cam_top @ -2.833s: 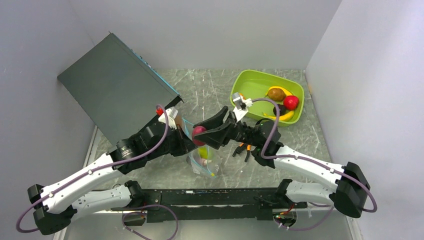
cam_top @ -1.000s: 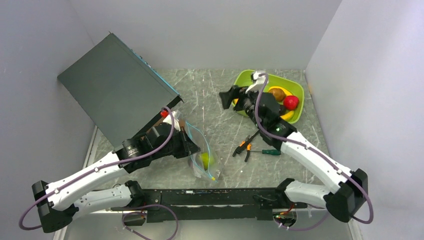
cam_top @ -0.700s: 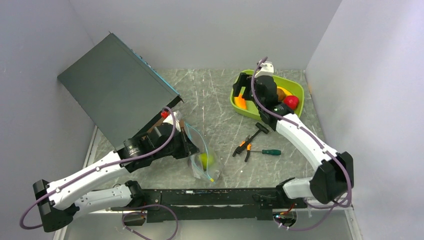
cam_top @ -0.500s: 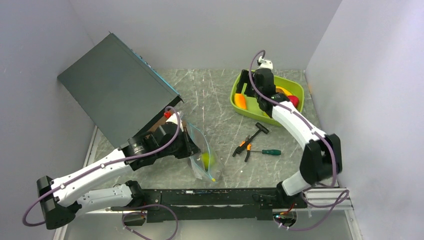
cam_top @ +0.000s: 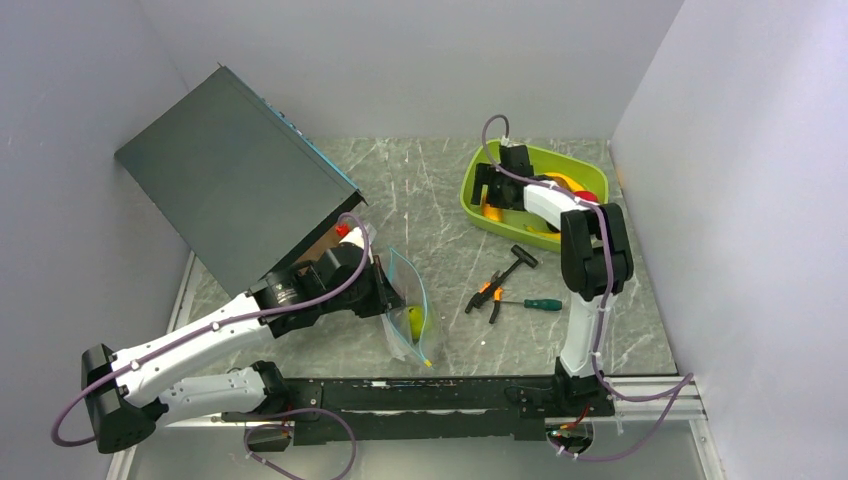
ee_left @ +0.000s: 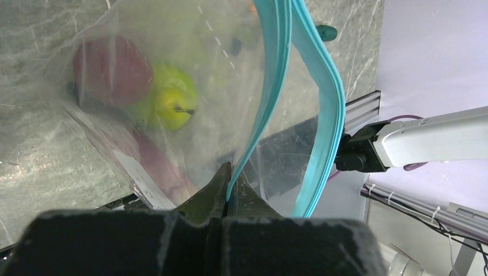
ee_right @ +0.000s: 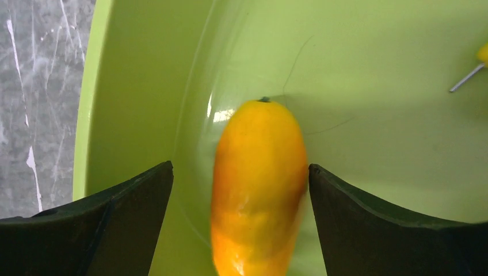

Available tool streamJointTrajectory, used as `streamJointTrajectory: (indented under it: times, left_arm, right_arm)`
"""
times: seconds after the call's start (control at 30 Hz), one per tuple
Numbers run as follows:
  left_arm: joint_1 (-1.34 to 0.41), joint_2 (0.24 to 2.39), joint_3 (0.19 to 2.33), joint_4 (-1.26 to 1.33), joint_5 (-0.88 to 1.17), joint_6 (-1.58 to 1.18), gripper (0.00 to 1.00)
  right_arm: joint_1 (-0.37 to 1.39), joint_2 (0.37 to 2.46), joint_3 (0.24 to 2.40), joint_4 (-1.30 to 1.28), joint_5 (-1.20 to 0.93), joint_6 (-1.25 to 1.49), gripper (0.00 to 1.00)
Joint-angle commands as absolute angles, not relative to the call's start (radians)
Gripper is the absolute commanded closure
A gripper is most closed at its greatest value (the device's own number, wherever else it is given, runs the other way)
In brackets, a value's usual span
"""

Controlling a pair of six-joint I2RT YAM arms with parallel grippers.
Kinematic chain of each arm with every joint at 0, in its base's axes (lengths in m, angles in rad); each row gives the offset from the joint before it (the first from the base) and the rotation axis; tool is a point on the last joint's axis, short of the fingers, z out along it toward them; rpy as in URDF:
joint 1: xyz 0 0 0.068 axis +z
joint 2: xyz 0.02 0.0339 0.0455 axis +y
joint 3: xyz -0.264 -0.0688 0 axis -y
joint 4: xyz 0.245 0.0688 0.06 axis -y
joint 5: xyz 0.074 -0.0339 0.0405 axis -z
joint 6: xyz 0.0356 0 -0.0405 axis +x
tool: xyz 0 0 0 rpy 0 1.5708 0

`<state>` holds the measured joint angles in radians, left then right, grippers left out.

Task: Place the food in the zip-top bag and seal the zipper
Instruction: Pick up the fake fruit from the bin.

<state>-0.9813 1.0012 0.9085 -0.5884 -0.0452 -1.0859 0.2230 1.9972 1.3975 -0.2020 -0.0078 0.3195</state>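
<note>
My right gripper should now close its fingers where they are, on the long sides of the orange food piece [ee_right: 259,184], because the piece is already between them.
My left gripper [ee_left: 230,178] is shut on the blue-green zipper [ee_left: 270,86] of the clear zip-top bag [cam_top: 408,310] and holds its mouth open. Inside the bag lie a green apple [ee_left: 170,98] and a red fruit [ee_left: 106,69]. My right gripper [ee_right: 240,178] is open inside the lime-green tray [cam_top: 492,222]. Its jaws stand on either side of an orange food piece [ee_right: 259,184], the right one close to it. In the top view the right gripper [cam_top: 492,190] hides most of the orange piece. Yellow bananas [cam_top: 566,184] and a red fruit [cam_top: 588,197] show partly behind the arm.
Black-and-orange pliers [cam_top: 492,296] and a green-handled screwdriver [cam_top: 536,304] lie on the table in front of the tray. A small black hammer [cam_top: 516,262] lies beside them. A large dark grey box [cam_top: 225,175] leans at the back left, close to my left arm.
My right gripper went from the bag back to the tray and came down around the orange piece. The red fruit it carried now lies in the bag. My left gripper kept its hold on the zipper.
</note>
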Motion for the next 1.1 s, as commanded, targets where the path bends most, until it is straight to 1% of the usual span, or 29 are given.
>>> streamJointTrajectory:
  times: [0.0, 0.07, 0.1, 0.17, 0.33, 0.43, 0.47, 0.57, 0.6, 0.67, 0.73, 0.87, 0.9, 1.03, 1.07]
  left_arm:
    - [-0.980, 0.995, 0.957, -0.588, -0.042, -1.087, 1.00]
    - [-0.981, 1.008, 0.966, -0.591, -0.041, -1.085, 1.00]
    - [-0.980, 1.014, 0.969, -0.591, -0.039, -1.083, 1.00]
    - [-0.980, 1.030, 0.974, -0.587, -0.032, -1.082, 1.00]
    - [-0.981, 1.050, 0.993, -0.585, -0.025, -1.073, 1.00]
    - [-0.980, 1.052, 0.997, -0.589, -0.023, -1.069, 1.00]
    - [-0.981, 1.050, 0.997, -0.591, -0.023, -1.068, 1.00]
    - [-0.980, 1.034, 0.992, -0.593, -0.027, -1.070, 1.00]
    - [-0.980, 1.028, 0.987, -0.593, -0.028, -1.071, 1.00]
    - [-0.980, 1.017, 0.981, -0.596, -0.030, -1.074, 1.00]
    - [-0.980, 1.009, 0.976, -0.597, -0.030, -1.073, 1.00]
    - [-0.981, 0.991, 0.960, -0.581, -0.024, -1.076, 1.00]
    - [-0.981, 0.985, 0.954, -0.574, -0.024, -1.077, 1.00]
    - [-0.985, 0.962, 0.919, -0.537, -0.022, -1.085, 1.00]
    - [-0.985, 0.958, 0.910, -0.530, -0.019, -1.088, 1.00]
  right_arm:
    - [0.227, 2.014, 1.429, -0.176, -0.065, 0.301, 0.11]
    - [0.227, 2.035, 1.440, -0.177, -0.056, 0.302, 0.12]
    - [0.226, 2.042, 1.443, -0.175, -0.056, 0.298, 0.14]
    - [0.226, 2.050, 1.452, -0.182, -0.058, 0.296, 0.23]
    - [0.226, 2.017, 1.444, -0.185, -0.076, 0.299, 0.35]
    - [0.225, 1.956, 1.420, -0.179, -0.042, 0.287, 0.44]
    - [0.226, 1.933, 1.408, -0.175, -0.026, 0.279, 0.50]
    - [0.226, 1.847, 1.358, -0.150, 0.042, 0.261, 0.73]
    - [0.225, 1.814, 1.339, -0.138, 0.063, 0.258, 0.78]
    - [0.223, 1.744, 1.291, -0.109, 0.088, 0.259, 0.85]
    - [0.224, 1.655, 1.227, -0.045, 0.075, 0.264, 0.87]
    - [0.224, 1.446, 1.051, 0.143, -0.020, 0.287, 0.88]
    - [0.224, 1.386, 1.015, 0.177, -0.052, 0.302, 0.90]
    - [0.225, 1.256, 0.922, 0.297, -0.216, 0.401, 1.00]
    - [0.226, 1.238, 0.904, 0.331, -0.283, 0.440, 1.00]
